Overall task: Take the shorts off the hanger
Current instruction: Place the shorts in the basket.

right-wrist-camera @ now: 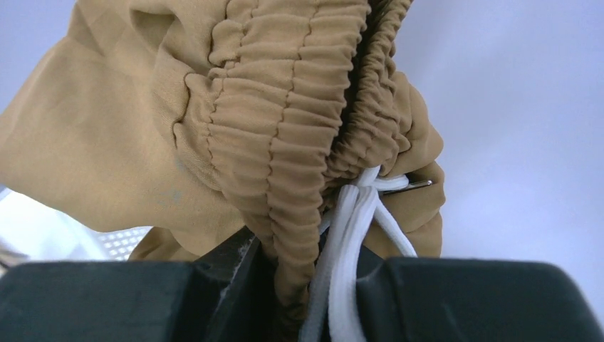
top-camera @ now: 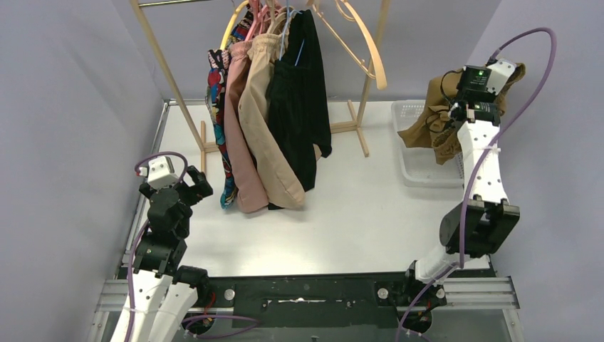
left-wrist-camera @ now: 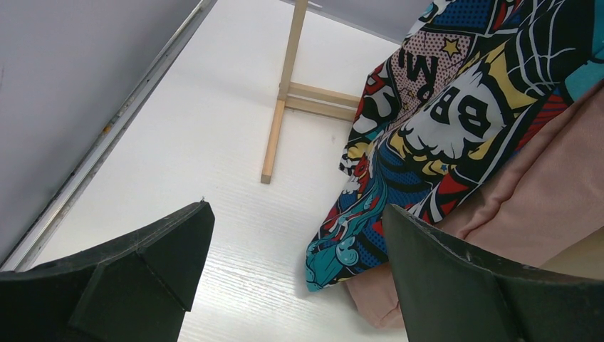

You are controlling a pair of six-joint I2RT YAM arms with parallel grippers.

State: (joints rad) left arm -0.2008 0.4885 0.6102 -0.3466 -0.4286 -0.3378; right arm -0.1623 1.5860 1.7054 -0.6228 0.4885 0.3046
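Observation:
The mustard-brown shorts [top-camera: 434, 114] go down with my right gripper toward the left in the top view into the white basket [top-camera: 420, 171] next for release. They still hang above the basket's rim.
Several shorts hang on the wooden rack [top-camera: 167, 68]: comic-print [top-camera: 217, 107], dusty pink [top-camera: 238, 128], beige [top-camera: 263, 121] and black [top-camera: 303, 100]. Empty wooden hangers [top-camera: 367, 50] hang to their right. My right gripper [top-camera: 466, 107] is shut on the elastic waistband and white drawstring of the mustard-brown shorts [top-camera: 434, 114], holding them above the white basket [top-camera: 420, 171]. In the right wrist view the mustard-brown shorts [right-wrist-camera: 285, 128] are pinched between the fingers. My left gripper [top-camera: 192, 187] is open and empty, low beside the hems of the comic-print shorts [left-wrist-camera: 434, 135] and the pink shorts [left-wrist-camera: 541, 199].
The rack's wooden foot [left-wrist-camera: 281, 107] stands on the white table by the left wall rail [top-camera: 153, 149]. Grey walls close in on both sides. The basket sits at the far right of the table.

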